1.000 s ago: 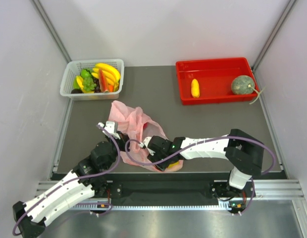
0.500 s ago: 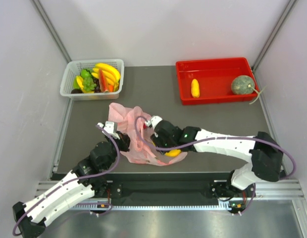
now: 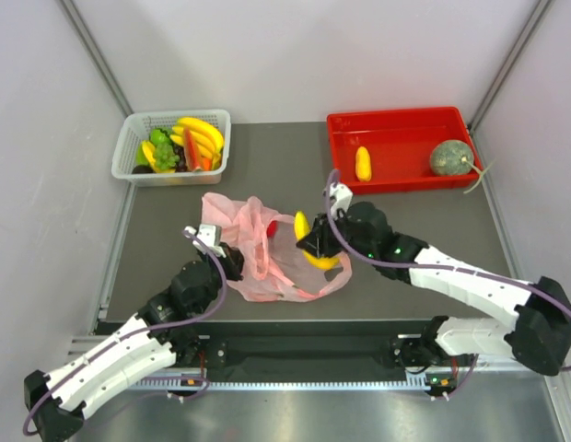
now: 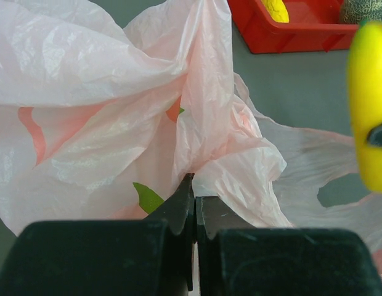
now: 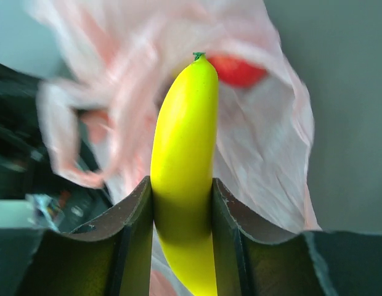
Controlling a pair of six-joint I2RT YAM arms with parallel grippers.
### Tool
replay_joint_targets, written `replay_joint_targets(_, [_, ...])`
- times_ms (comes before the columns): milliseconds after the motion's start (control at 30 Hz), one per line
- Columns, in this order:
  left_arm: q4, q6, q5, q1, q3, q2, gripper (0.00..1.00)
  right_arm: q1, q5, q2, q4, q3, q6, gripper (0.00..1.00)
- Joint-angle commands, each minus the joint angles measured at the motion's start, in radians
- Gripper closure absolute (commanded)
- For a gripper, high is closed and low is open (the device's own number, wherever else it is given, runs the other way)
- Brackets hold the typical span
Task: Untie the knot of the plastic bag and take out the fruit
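Note:
My right gripper lifts up and outward next, then lowers and releases the banana on the red tray's bare bottom, which shows beside the yellow-orange oblong (image 3: 363, 164).
The pink plastic bag (image 3: 250, 241) lies open and crumpled in the middle of the mat; no knot shows. My left gripper (image 3: 236, 263) is shut, pinching the bag's film (image 4: 117, 111) at its near left side. My right gripper (image 3: 315, 247) is shut on a small yellow banana (image 3: 309, 245) and holds it just right of the bag's mouth. In the right wrist view the banana (image 5: 185, 142) sits upright between the fingers. A small red fruit (image 3: 271, 227) stays inside the bag (image 5: 265, 154). The green melon (image 3: 449, 157) and a yellow-orange oblong (image 3: 363, 164) lie in the red tray (image 3: 396, 124).
A white basket (image 3: 129, 140) with larger bananas, grapes and slices stands at the back left. The red tray is at the back right, beyond my right gripper. Grey walls close in the mat on both sides.
My right gripper has come out of the bag, moving up and to the right with the yellow banana. The bag has spread open. My left gripper has stayed shut on the film.

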Motion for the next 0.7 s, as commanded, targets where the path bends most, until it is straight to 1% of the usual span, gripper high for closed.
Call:
replay_joint_targets(0, [0.075,0.004,-0.011,-0.002,0.027,0.014,1.00,-0.036,-0.125,-0.070,0.260,0.001,0.071,1.00])
replay_joint_targets(67, [0.081,0.007,-0.005,-0.002,0.029,0.022,1.00,-0.090,-0.200,-0.082,0.334,-0.006,0.119,1.00])
replay_joint_targets(100, [0.080,0.007,-0.002,-0.002,0.029,0.027,1.00,-0.138,-0.231,-0.082,0.405,-0.012,0.140,1.00])
replay_joint_targets(167, [0.113,0.008,0.009,-0.002,0.029,0.037,1.00,-0.186,-0.324,-0.075,0.470,-0.016,0.214,1.00])
replay_joint_targets(200, [0.115,0.007,0.012,-0.002,0.030,0.041,1.00,-0.235,-0.360,-0.055,0.513,-0.017,0.243,1.00])
replay_joint_targets(233, [0.116,0.008,0.017,-0.002,0.030,0.048,1.00,-0.254,-0.418,-0.043,0.588,-0.016,0.296,1.00])
replay_joint_targets(300, [0.118,0.010,0.018,-0.002,0.036,0.053,1.00,-0.294,-0.456,0.000,0.621,0.004,0.335,1.00])
replay_joint_targets(367, [0.118,0.014,0.014,-0.002,0.041,0.056,1.00,-0.311,-0.510,0.036,0.673,0.014,0.405,1.00])
replay_joint_targets(400, [0.122,0.016,0.009,-0.002,0.041,0.054,1.00,-0.321,-0.527,0.081,0.693,0.018,0.438,1.00])
replay_joint_targets(433, [0.125,0.019,0.008,-0.002,0.043,0.054,1.00,-0.321,-0.585,0.103,0.719,0.021,0.473,1.00])
replay_joint_targets(467, [0.133,0.025,0.001,-0.002,0.043,0.056,1.00,-0.318,-0.608,0.118,0.768,0.018,0.494,1.00])
replay_joint_targets(567, [0.145,0.030,-0.012,-0.002,0.044,0.057,1.00,-0.308,-0.642,0.143,0.858,-0.025,0.576,1.00])
replay_joint_targets(667, [0.164,0.033,-0.019,-0.002,0.046,0.064,1.00,-0.297,-0.645,0.119,0.778,-0.051,0.539,1.00])
